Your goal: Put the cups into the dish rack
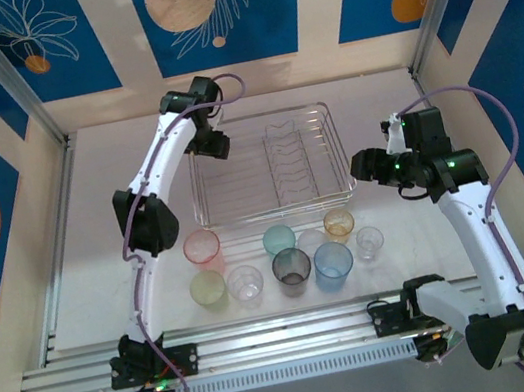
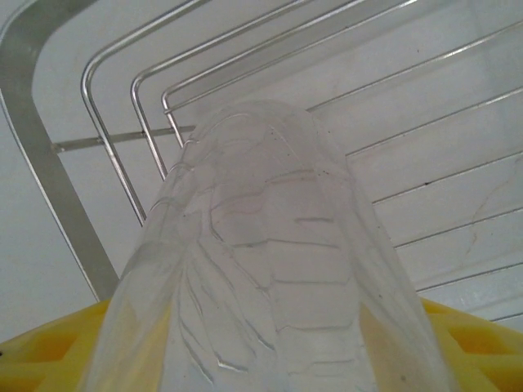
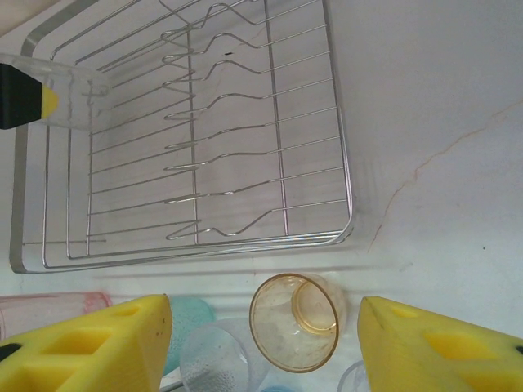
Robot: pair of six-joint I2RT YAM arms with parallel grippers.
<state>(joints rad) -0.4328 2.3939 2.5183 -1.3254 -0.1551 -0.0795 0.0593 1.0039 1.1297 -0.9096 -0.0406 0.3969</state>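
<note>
I should next bring the clear ribbed cup [image 2: 278,261] in my left gripper down onto the bottom wires of the rack's empty far corner, just below my gripper, and let it go.
My left gripper [image 1: 210,145] hangs over the far-left corner of the silver wire dish rack [image 1: 275,212]. It is shut on a clear ribbed cup [image 2: 278,261] that sits between its yellow fingers [image 2: 482,343], above the rack wires [image 2: 106,147]. That cup [image 3: 78,102] also appears at the top left of the right wrist view. My right gripper [image 1: 358,167] stands open by the rack's near-right corner, its pads [image 3: 90,347] apart above an amber cup [image 3: 296,322] standing on the table. Nothing is between them.
Several cups stand in two rows in front of the rack: pink [image 1: 202,248], yellow-green [image 1: 207,287], clear [image 1: 245,283], smoky grey [image 1: 291,267], blue [image 1: 333,261], teal [image 1: 278,240], amber [image 1: 338,222], clear [image 1: 368,241].
</note>
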